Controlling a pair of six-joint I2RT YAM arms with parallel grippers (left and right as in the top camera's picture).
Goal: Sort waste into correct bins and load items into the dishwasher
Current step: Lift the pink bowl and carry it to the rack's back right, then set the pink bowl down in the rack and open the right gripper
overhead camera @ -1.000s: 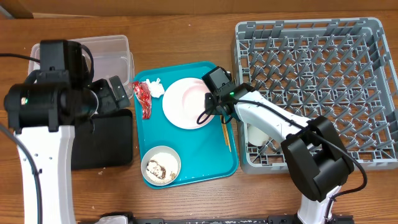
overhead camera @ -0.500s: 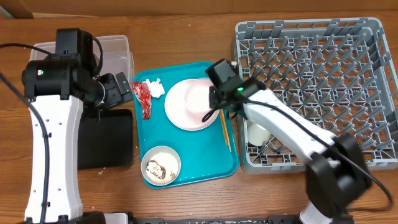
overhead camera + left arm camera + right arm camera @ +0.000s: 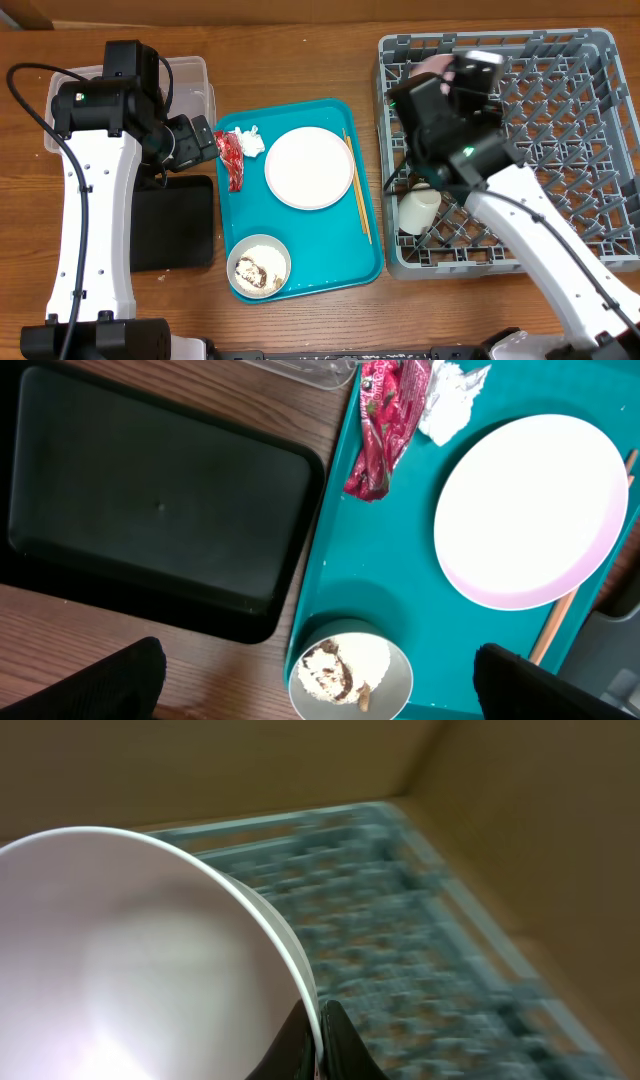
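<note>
My right gripper carries the pink bowl across next, lowers and releases it, since the dish rack's empty wires lie below and to its right in the overhead view.
My right gripper (image 3: 443, 84) is over the back left of the grey dish rack (image 3: 560, 150), shut on the rim of the small pink bowl (image 3: 430, 65); the right wrist view shows the jaws (image 3: 320, 1032) pinching that rim (image 3: 150, 950). A white cup (image 3: 418, 210) lies in the rack's front left. On the teal tray sit the round plate (image 3: 308, 167), the chopsticks (image 3: 357, 190), the red wrapper (image 3: 230, 158), the white tissue (image 3: 250, 141) and the off-white bowl of rice scraps (image 3: 258, 267). My left gripper (image 3: 195, 145) is open and empty, just left of the wrapper (image 3: 385, 425).
The clear tub (image 3: 185, 85) stands at the back left, with the black tray (image 3: 170, 225) in front of it. The teal tray (image 3: 300, 235) lies between them and the rack. Bare wooden table shows along the front edge.
My right arm has lifted the pink bowl off the plate and carried it right and back over the rack. My left arm has shifted slightly toward the wrapper.
</note>
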